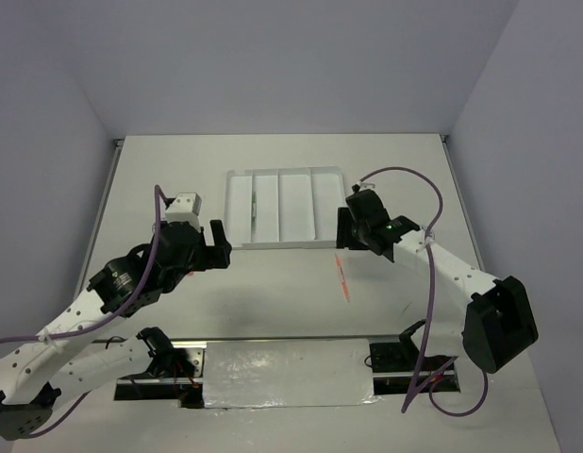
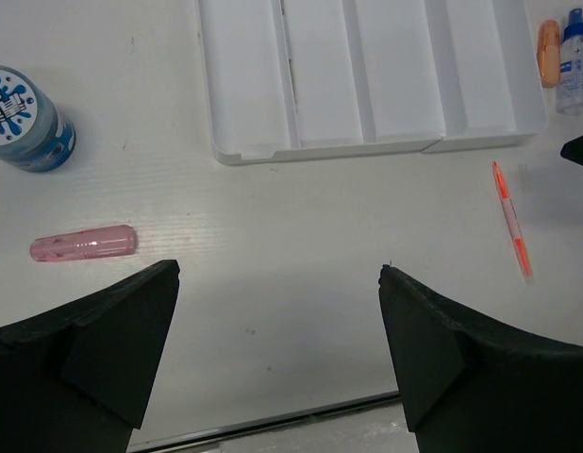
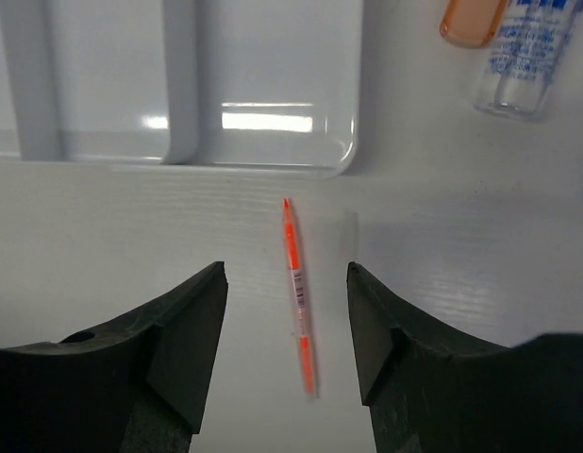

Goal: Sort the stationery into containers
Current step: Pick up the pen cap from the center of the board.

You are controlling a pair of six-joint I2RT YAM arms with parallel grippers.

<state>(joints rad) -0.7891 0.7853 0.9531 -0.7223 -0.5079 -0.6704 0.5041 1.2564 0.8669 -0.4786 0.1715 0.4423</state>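
Note:
I will next lower my right gripper toward the right in its wrist view, onto the faint clear cap [image 3: 349, 236], because its fingers are centred over the orange pen [image 3: 297, 293] instead.
The white tray [image 1: 296, 203] lies at mid-table with four long compartments. A thin green pen [image 1: 255, 209] lies in its second compartment from the left. The orange pen [image 1: 342, 278] lies on the table just in front of the tray's right corner. My right gripper [image 1: 346, 229] is open and empty; in the right wrist view it [image 3: 287, 269] hovers over the orange pen [image 3: 297, 293], one finger on each side. An orange capsule [image 3: 471, 19] and a clear blue-capped bottle [image 3: 523, 57] lie right of the tray. My left gripper [image 1: 218, 243] is open and empty over bare table.
In the left wrist view a blue-white tub [image 2: 23, 118] stands left of the tray [image 2: 405, 85], with a pink capsule [image 2: 84, 243] lying in front of it. The table's near edge and a foil-covered strip [image 1: 287, 373] lie between the arm bases.

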